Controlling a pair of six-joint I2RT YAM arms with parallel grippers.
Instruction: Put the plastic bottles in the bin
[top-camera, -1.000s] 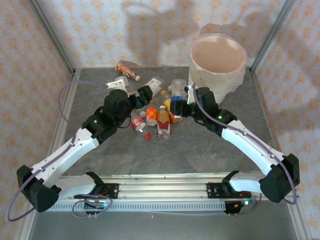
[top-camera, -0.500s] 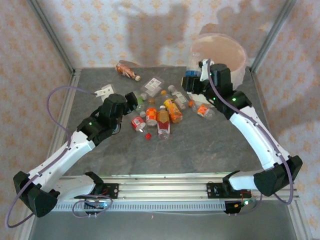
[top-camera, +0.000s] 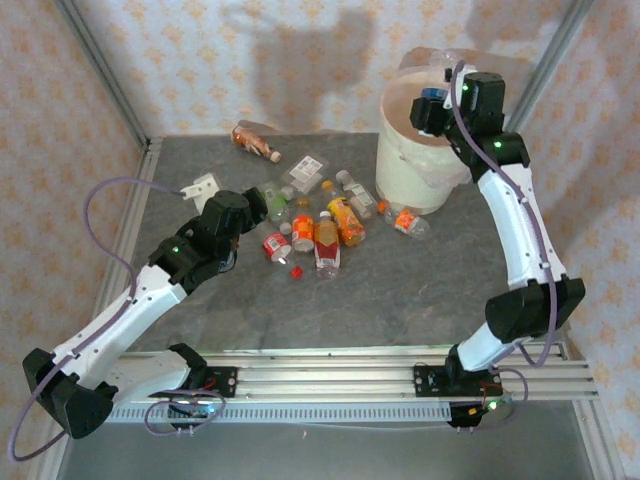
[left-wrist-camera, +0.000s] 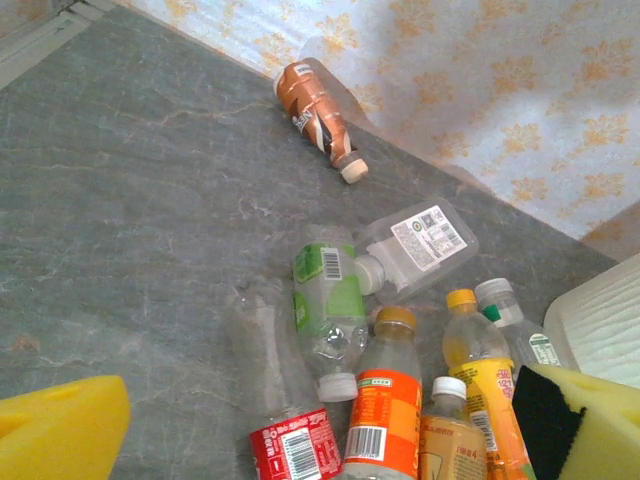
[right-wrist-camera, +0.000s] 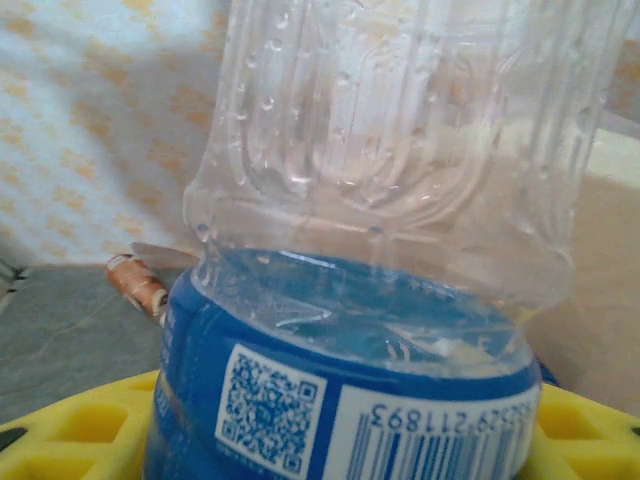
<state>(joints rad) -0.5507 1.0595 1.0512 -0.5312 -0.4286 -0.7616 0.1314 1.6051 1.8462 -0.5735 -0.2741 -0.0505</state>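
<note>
My right gripper still points across the bin's rim, so it should lower and tilt down into the bin's opening (top-camera: 408, 103) to release the clear bottle.
My right gripper (top-camera: 436, 106) is shut on a clear plastic bottle with a blue label (right-wrist-camera: 350, 400), held over the near rim of the white bin (top-camera: 404, 182). Several other plastic bottles lie in a pile at mid-table: a red-labelled one (top-camera: 275, 245), an orange one (top-camera: 302, 232) and a yellow one (top-camera: 346, 221). A brown one (top-camera: 252, 140) lies apart by the back wall. Another lies beside the bin's foot (top-camera: 408, 220). My left gripper (top-camera: 262, 199) hangs open just left of the pile. Between its yellow pads (left-wrist-camera: 60, 432) lie the green-labelled bottle (left-wrist-camera: 328, 298) and the red-labelled bottle (left-wrist-camera: 292, 442).
The red cap (top-camera: 296, 272) at the front of the pile is on the red-labelled bottle's neck. Patterned walls and metal posts close in the grey table (top-camera: 400, 290). A rail (top-camera: 320, 385) runs along the near edge.
The right arm has lifted the blue-labelled bottle from the pile up and back to the bin. The left gripper has drawn back slightly left from the pile.
</note>
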